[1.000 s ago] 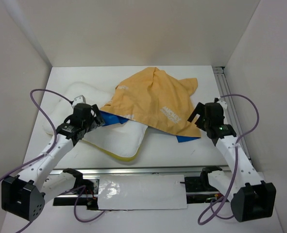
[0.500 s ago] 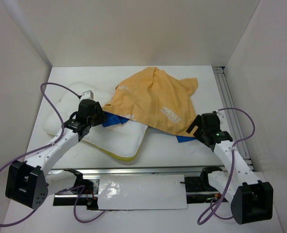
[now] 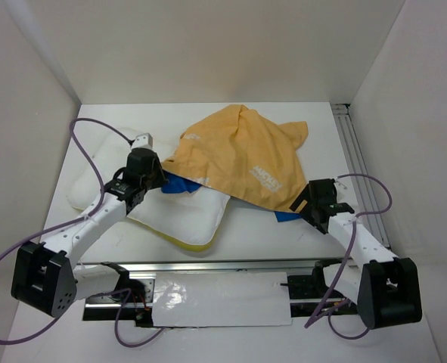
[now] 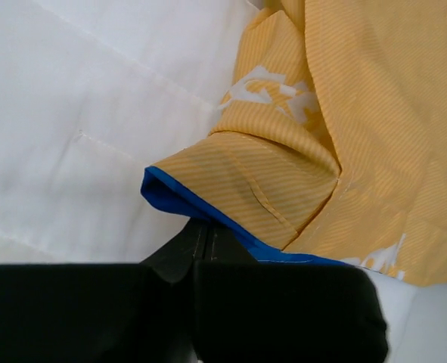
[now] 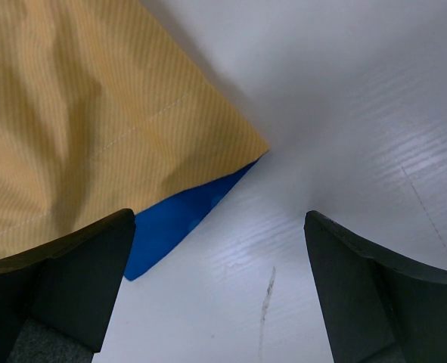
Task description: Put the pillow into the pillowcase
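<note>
The near corner of the pillowcase (image 5: 242,155) lies just outward of the right gripper's fingers, so the right gripper will next move gently outward with its open fingers on either side of that corner.
The mustard-orange pillowcase (image 3: 242,159) with white logos lies crumpled over the right part of the white pillow (image 3: 181,215), whose yellow edge shows at the front. A blue layer peeks out under the orange cloth. My left gripper (image 3: 161,180) is at the pillowcase's left edge. In the left wrist view it (image 4: 204,225) is shut, with its tips pinched on the blue hem of the pillowcase (image 4: 359,113) above the pillow (image 4: 79,113). My right gripper (image 3: 306,200) stands open just off the pillowcase's near right corner. In the right wrist view, between the gripper's (image 5: 219,227) fingers, bare table and the blue corner (image 5: 178,219) show.
White walls close the table (image 3: 321,227) in on three sides. A metal rail (image 3: 352,144) runs along the right side. A plastic-wrapped sheet (image 3: 215,299) lies on the front frame between the arm bases. Purple cables loop beside both arms.
My left gripper moved forward to the pillowcase's left edge and shut on its hem. My right arm dropped lower and nearer, towards the cloth's near right corner, still open.
</note>
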Controlling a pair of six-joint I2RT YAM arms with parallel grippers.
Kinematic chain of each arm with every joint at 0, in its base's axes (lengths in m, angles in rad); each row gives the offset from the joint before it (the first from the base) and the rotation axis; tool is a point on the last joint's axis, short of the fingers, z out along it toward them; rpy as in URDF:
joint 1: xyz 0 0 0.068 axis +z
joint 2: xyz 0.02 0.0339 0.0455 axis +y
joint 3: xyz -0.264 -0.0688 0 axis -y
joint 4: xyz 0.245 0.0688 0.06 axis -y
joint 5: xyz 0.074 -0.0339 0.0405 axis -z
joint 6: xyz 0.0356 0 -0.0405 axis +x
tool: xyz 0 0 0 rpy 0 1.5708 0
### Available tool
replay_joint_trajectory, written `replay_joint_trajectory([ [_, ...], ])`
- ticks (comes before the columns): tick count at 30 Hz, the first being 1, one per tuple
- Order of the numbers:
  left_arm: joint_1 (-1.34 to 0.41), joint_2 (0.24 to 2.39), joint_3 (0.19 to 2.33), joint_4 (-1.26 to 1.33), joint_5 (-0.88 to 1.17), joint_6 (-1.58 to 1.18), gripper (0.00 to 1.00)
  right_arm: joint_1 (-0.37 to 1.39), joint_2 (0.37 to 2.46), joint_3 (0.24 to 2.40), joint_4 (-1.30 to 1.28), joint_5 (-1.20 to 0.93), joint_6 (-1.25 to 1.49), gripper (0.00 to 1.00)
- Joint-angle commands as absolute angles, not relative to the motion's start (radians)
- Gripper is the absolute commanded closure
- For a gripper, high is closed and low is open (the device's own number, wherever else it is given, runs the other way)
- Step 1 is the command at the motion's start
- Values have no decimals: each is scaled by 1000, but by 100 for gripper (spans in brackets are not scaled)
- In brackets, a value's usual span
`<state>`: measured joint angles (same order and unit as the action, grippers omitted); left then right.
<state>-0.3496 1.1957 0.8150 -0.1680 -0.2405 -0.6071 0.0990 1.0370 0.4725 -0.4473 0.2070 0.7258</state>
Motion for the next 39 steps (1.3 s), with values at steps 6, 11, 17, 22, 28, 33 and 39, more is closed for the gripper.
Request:
replay_joint_trajectory([
  [6,-385,1098,884,-120,-288,-549,100,83,1170,472,-221,224,744,2],
  [11,-394,1031,913,-100,-288,-509,100,83,1241,472,-99,215,712,23],
  [17,-394,1028,983,-72,-298,-437,100,83,1270,572,66,254,661,100],
  [22,-394,1068,1162,-95,-313,-350,100,83,1250,860,-9,406,563,100],
  [28,-394,1134,1452,-146,-411,-258,100,83,1173,1211,-66,575,322,100],
  [33,-394,1143,1577,-112,-457,-155,100,83,1155,1532,-52,703,152,100],
  [39,-394,1117,1706,-101,-525,-42,100,83,1173,1848,-17,738,-63,100],
])
